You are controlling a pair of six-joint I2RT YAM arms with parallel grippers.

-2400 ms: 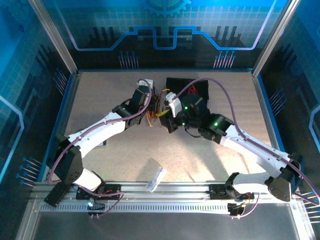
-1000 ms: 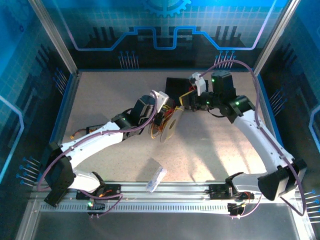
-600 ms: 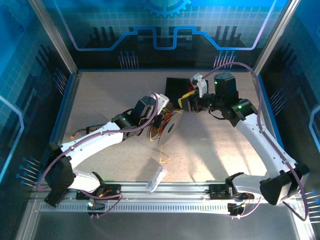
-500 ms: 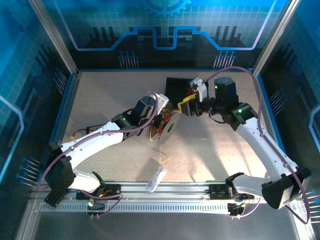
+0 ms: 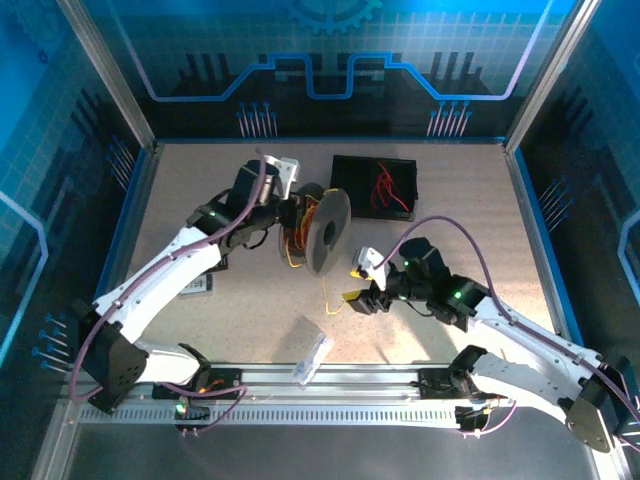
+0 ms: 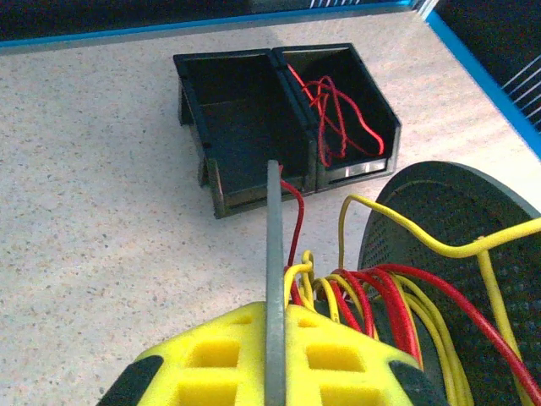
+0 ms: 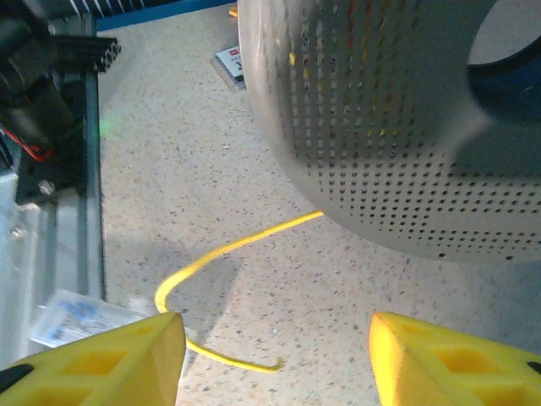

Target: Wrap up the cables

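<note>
My right gripper should next move back and down over the trailing yellow cable end (image 5: 333,310) (image 7: 241,363), because that cable end hangs loose in the air, clear of the spool's rim.
My left gripper (image 5: 290,212) is shut on the thin grey flange of the black spool (image 5: 326,230), held up on edge above the table's middle. In the left wrist view its yellow fingers (image 6: 220,355) clamp that flange (image 6: 275,245), and yellow and red cables (image 6: 380,292) lie wound round the hub. One yellow cable end (image 5: 330,298) hangs down loose above the table. My right gripper (image 5: 360,290) hovers open just right of that end; in the right wrist view the cable end (image 7: 221,249) curls between its fingers (image 7: 127,355), under the perforated flange (image 7: 380,127).
A black two-part bin (image 5: 345,165) at the back holds loose red cables (image 5: 384,190). A clear plastic bag (image 5: 312,357) lies near the front rail (image 5: 400,385). A small card (image 5: 198,284) lies under the left arm.
The right gripper has let go, opened, and swung from beside the bin down toward the front by the loose yellow end. The left arm carried the spool back and left.
</note>
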